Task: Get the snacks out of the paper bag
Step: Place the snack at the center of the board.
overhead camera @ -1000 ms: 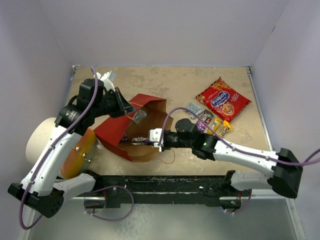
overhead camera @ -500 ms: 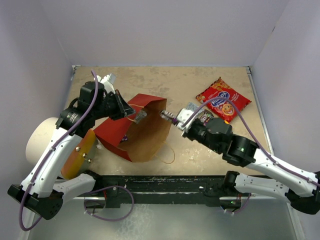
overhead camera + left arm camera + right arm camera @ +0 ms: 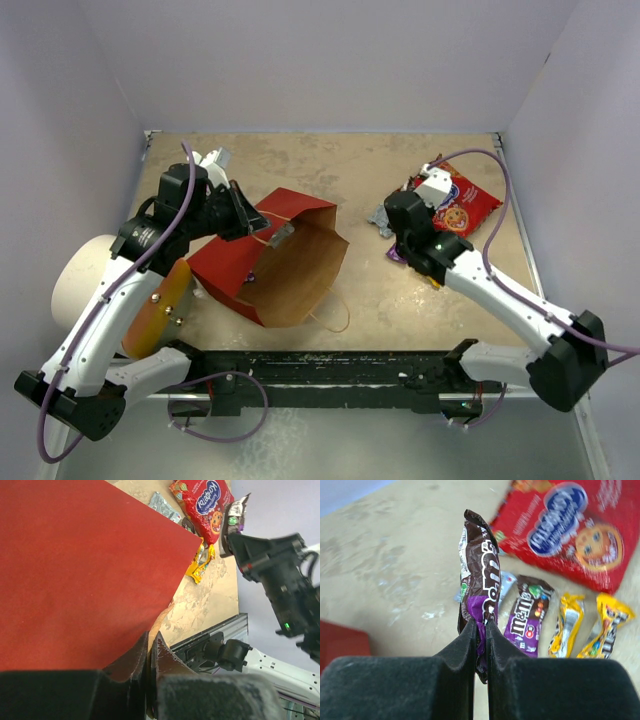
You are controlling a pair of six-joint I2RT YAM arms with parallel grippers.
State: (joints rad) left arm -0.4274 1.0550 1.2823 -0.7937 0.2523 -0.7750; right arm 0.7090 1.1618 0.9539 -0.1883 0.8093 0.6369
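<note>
My right gripper holds a packet and will next lower it onto the second purple packet (image 3: pixel 527 615) beside the yellow ones and let go of its near end, since the other snacks lie gathered there.
The paper bag (image 3: pixel 290 265) lies on its side at the table's middle left, brown mouth facing right, and its red face (image 3: pixel 85 565) fills the left wrist view. My left gripper (image 3: pixel 272 234) is shut on the bag's upper string handle, with the brown cord pinched between its fingers (image 3: pixel 131 660). Over at the back right, my right gripper (image 3: pixel 480 626) is shut on the lower end of a purple-brown packet (image 3: pixel 479 565), held upright above the other snacks. Below it lie the red cookie bag (image 3: pixel 570 535), a second purple packet (image 3: pixel 527 615), two yellow ones (image 3: pixel 567 625) and a silver one (image 3: pixel 380 215).
A white cylinder (image 3: pixel 85 275) with an orange end (image 3: pixel 160 305) lies at the left edge beside the left arm. A thin string handle (image 3: pixel 335 318) trails from the bag toward the front rail (image 3: pixel 330 365). White walls enclose the table on three sides.
My right gripper has come out of the bag's mouth with the purple packet and swung right and back, over the snack pile. The left gripper has kept its hold on the bag's handle.
</note>
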